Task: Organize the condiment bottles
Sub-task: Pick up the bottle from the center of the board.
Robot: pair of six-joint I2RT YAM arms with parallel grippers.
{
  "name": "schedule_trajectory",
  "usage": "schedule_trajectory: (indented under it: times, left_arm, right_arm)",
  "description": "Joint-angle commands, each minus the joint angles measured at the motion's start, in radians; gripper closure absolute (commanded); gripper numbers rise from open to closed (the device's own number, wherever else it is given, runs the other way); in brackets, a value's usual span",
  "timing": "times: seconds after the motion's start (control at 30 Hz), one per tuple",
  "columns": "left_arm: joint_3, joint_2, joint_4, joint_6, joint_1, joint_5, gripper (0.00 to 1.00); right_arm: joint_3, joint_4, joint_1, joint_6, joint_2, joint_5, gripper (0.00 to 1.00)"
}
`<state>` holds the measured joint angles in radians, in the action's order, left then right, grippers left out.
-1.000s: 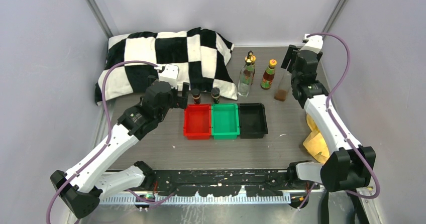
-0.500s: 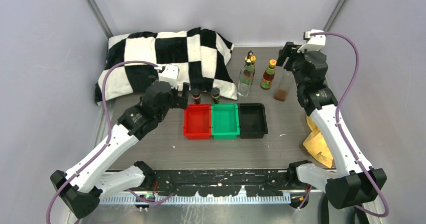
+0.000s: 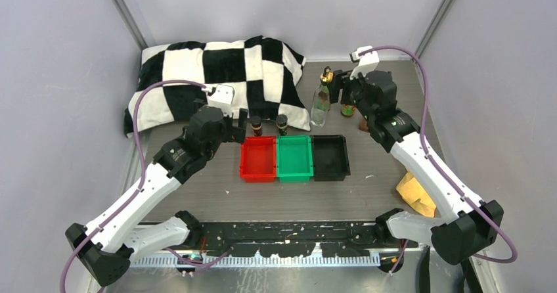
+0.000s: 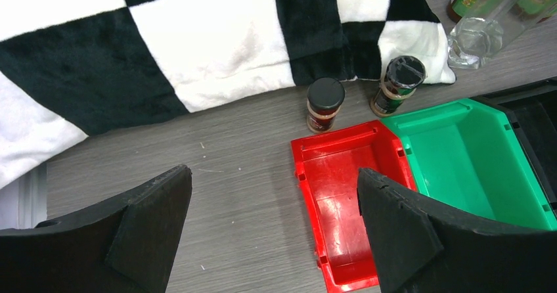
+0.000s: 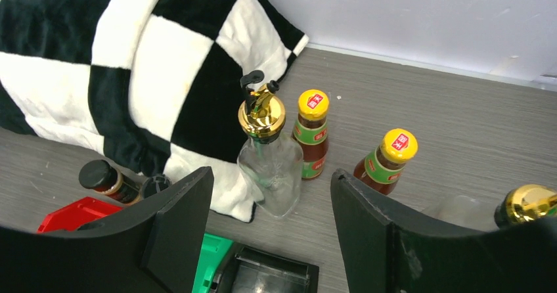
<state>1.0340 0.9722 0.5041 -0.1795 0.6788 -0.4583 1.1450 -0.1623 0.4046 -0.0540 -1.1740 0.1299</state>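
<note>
The glass bottle's gold-collared neck is left of my right gripper in the top view, so I should shift that way and close there, above the bottle's wider body.
My right gripper point(image 5: 270, 173) is open and empty, its gap facing a clear glass bottle with a gold pourer point(image 5: 269, 161) that stands just ahead by the pillow's corner. Behind and right of it stand two reddish-brown bottles with yellow caps point(image 5: 312, 135) point(image 5: 387, 161). A second gold top point(image 5: 529, 204) shows at the right edge. From above, the right gripper point(image 3: 340, 89) covers most of those bottles. My left gripper point(image 4: 272, 175) is open over bare table beside the red tray point(image 4: 341, 201). Two short dark black-capped bottles point(image 4: 325, 104) point(image 4: 399, 83) stand behind the trays.
Red point(image 3: 258, 158), green point(image 3: 293, 157) and black point(image 3: 330, 156) trays sit side by side mid-table, all with nothing in them. A black-and-white checked pillow point(image 3: 223, 69) fills the back left. A yellow cloth point(image 3: 414, 191) lies at the right, under the right arm.
The right arm has swung left from the far right edge toward the group of bottles, its jaws narrowing a little. The left arm has not moved.
</note>
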Motion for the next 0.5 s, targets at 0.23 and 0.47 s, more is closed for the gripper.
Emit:
schedule_trajectory:
  times: [0.23, 0.47]
  left_arm:
    - [-0.007, -0.033, -0.048, -0.011, 0.004, 0.017, 0.03]
    - [-0.008, -0.038, -0.047, -0.011, 0.004, 0.017, 0.03]
  right_arm:
    - [-0.011, 0.031, 0.039, 0.018, -0.022, 0.045, 0.29]
    - [0.004, 0.024, 0.051, 0.048, -0.066, -0.014, 0.29]
